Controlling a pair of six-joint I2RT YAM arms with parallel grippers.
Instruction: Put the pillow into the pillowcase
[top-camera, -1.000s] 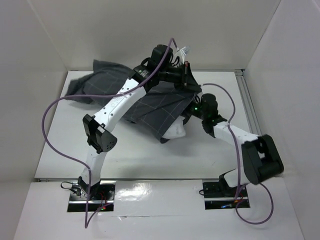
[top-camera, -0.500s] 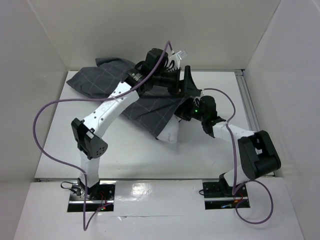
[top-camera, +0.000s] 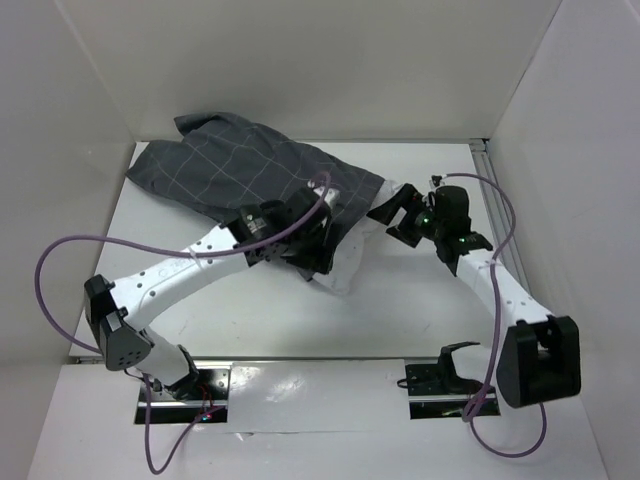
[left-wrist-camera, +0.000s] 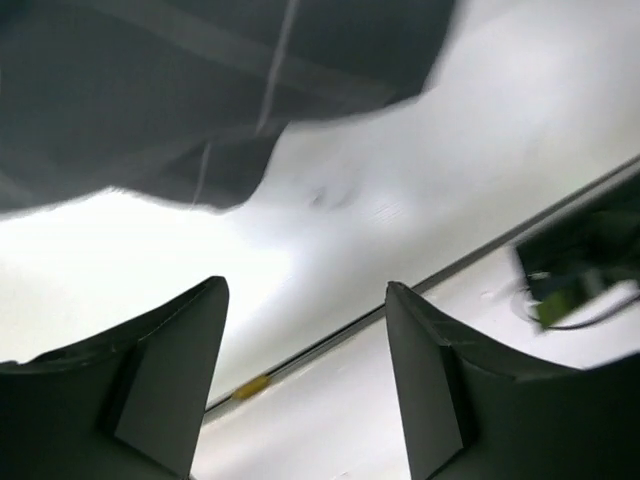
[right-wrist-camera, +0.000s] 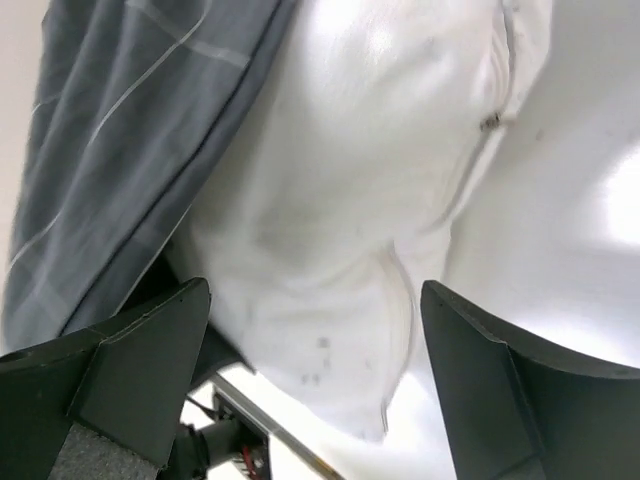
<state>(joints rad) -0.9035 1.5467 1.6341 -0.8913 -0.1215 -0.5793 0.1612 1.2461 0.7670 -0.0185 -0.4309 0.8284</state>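
Note:
I should lower my left gripper's open fingers left in the top view, onto the pillowcase's loose near corner below.
The dark grey checked pillowcase (top-camera: 230, 170) lies limp across the back left of the table, covering most of the white pillow (top-camera: 346, 270). A bare end of the pillow sticks out at the sleeve's right edge. My left gripper (top-camera: 318, 250) hovers over that edge, open, with nothing between its fingers. In the left wrist view the gripper (left-wrist-camera: 305, 288) looks past the pillowcase (left-wrist-camera: 200, 90) onto bare table. My right gripper (top-camera: 395, 215) stands open just right of the pillow. In the right wrist view the gripper (right-wrist-camera: 315, 290) frames the pillow (right-wrist-camera: 380, 150), with the pillowcase (right-wrist-camera: 120, 130) at the left.
White walls close in the table on the left, back and right. A metal rail (top-camera: 492, 195) runs along the right edge. Purple cables (top-camera: 60, 260) loop off both arms. The table's front seam (left-wrist-camera: 330, 335) shows in the left wrist view.
Both grippers have opened and let go of the cloth. The left arm dropped and pulled back toward me, the right gripper backed off to the right. The pillowcase settled flat over the pillow.

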